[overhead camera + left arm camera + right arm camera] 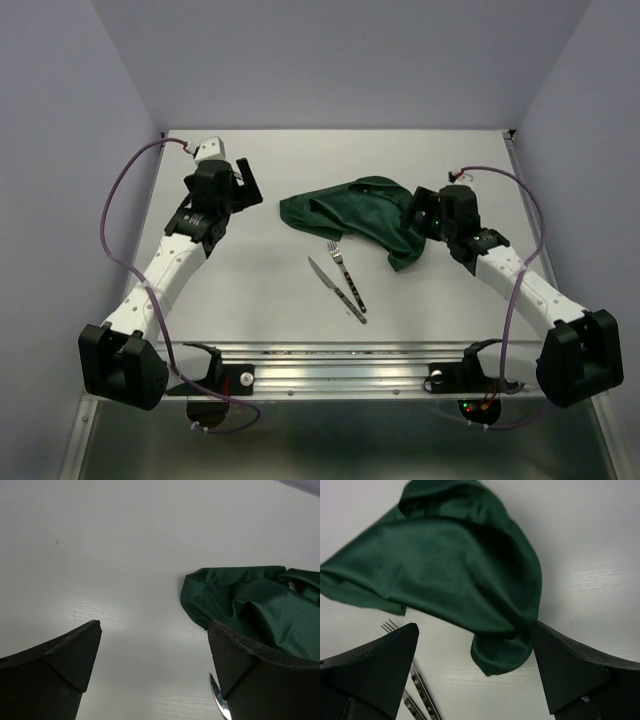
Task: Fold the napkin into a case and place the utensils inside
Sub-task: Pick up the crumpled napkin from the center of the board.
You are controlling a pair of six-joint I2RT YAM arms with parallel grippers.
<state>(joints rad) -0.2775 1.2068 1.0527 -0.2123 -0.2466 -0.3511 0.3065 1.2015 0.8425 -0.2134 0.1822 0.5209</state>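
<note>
I should move my open left gripper toward the right in the top view and down onto the napkin's closest end [290, 208] [195, 589], because its fingers have only bare table between them.
The dark green napkin [350, 208] lies crumpled on the white table, right of centre; no case is formed. Just in front of it lie the fork [347, 272] and the knife [335, 288], side by side and slanted. My left gripper [248, 185] stands open to the left of the cloth, holding nothing. In the left wrist view the left gripper [154, 630] frames bare table, with the napkin [250, 600] and the knife tip [217, 695] at the right. My right gripper [412, 222] hangs open over the napkin's right end. In its wrist view, between its open jaws [475, 630], a corner of the napkin [445, 560] lying on the table shows, with the fork [390, 626] at left.
The table [250, 300] is walled by pale panels at the back and both sides. A metal rail [330, 370] runs along its near edge between the arm bases. Purple cables [110, 210] loop beside each arm.
</note>
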